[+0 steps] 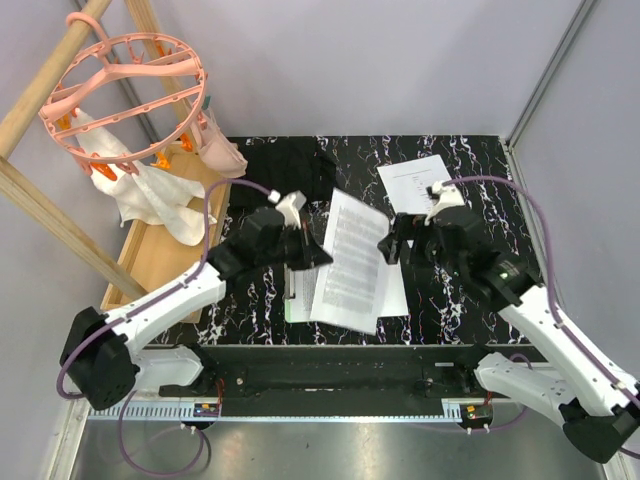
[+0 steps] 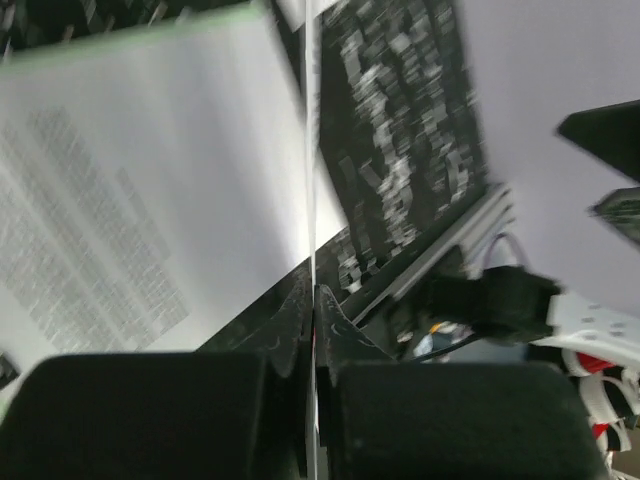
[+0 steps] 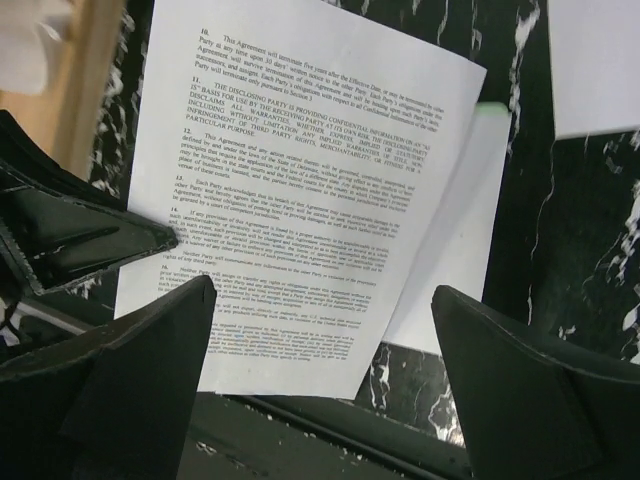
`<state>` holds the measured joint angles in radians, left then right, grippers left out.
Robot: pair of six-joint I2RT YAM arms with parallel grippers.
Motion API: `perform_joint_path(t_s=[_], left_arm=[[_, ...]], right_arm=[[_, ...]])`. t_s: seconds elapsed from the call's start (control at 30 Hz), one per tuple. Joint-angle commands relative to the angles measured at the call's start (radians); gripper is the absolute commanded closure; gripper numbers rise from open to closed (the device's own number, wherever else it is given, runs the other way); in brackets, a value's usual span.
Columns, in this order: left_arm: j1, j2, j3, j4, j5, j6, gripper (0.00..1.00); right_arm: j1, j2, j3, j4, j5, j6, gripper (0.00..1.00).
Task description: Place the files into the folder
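My right gripper should move down and back next and tilt onto the near part of the sheet's raised edge. That part is below my gripper toward the base, and that side of the sheet is hanging loose.
My left gripper is shut on the left edge of a printed sheet and holds it lifted over the table's middle. In the left wrist view the fingertips pinch that sheet edge-on. Below it lies the light-green folder with white paper on it; its green edge shows in the left wrist view. My right gripper is open and empty at the sheet's right edge; it looks down on the printed sheet. Another sheet lies at the back right.
A pink round hanger with a white cloth hangs over a wooden board at the left. Black fabric lies at the back of the marbled mat. Wooden poles stand far left.
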<state>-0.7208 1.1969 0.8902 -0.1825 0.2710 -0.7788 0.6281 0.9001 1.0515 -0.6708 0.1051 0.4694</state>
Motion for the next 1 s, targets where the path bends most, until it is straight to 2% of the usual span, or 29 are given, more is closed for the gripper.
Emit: perform_joint_path(t_s=[0.0, 0.17, 0.3, 0.43, 0.47, 0.5, 0.53, 0.57, 0.6, 0.67, 0.83, 0.9, 0.97], left_arm=[[0.003, 0.01, -0.155, 0.217, 0.005, -0.004, 1.0], [0.003, 0.016, -0.283, 0.337, -0.056, -0.02, 1.0], [0.004, 0.033, -0.303, 0.33, -0.102, -0.078, 1.0], [0.003, -0.016, -0.316, 0.267, -0.267, -0.262, 1.0], [0.003, -0.045, -0.32, 0.267, -0.317, -0.352, 1.0], [-0.002, -0.059, -0.327, 0.268, -0.355, -0.394, 1.0], [-0.014, -0.066, -0.327, 0.293, -0.421, -0.43, 1.0], [-0.019, -0.068, -0.33, 0.31, -0.444, -0.488, 1.0], [-0.023, -0.057, -0.327, 0.32, -0.461, -0.514, 1.0], [-0.04, -0.028, -0.307, 0.319, -0.487, -0.595, 1.0], [-0.074, 0.021, -0.284, 0.311, -0.451, -0.7, 1.0], [-0.08, 0.021, -0.293, 0.314, -0.463, -0.734, 1.0], [-0.091, 0.012, -0.295, 0.322, -0.481, -0.747, 1.0]], right_arm=[[-0.005, -0.001, -0.129, 0.055, -0.09, 0.106, 0.0], [-0.005, -0.039, -0.37, 0.204, -0.258, 0.294, 0.0], [-0.005, -0.026, -0.455, 0.254, -0.375, 0.337, 0.0], [-0.004, -0.044, -0.508, 0.333, -0.442, 0.437, 0.0], [-0.001, -0.049, -0.546, 0.367, -0.45, 0.55, 0.0], [0.001, -0.059, -0.577, 0.47, -0.461, 0.628, 0.0], [0.005, -0.063, -0.612, 0.538, -0.462, 0.709, 0.0], [0.021, -0.063, -0.681, 0.603, -0.456, 0.861, 0.0], [0.028, -0.055, -0.711, 0.717, -0.432, 0.927, 0.0], [0.041, -0.052, -0.752, 0.761, -0.391, 1.029, 0.0], [0.067, -0.089, -0.766, 0.763, -0.245, 1.064, 0.0], [0.067, -0.093, -0.785, 0.778, -0.211, 1.115, 0.06], [0.07, -0.092, -0.817, 0.807, -0.194, 1.176, 0.07]])
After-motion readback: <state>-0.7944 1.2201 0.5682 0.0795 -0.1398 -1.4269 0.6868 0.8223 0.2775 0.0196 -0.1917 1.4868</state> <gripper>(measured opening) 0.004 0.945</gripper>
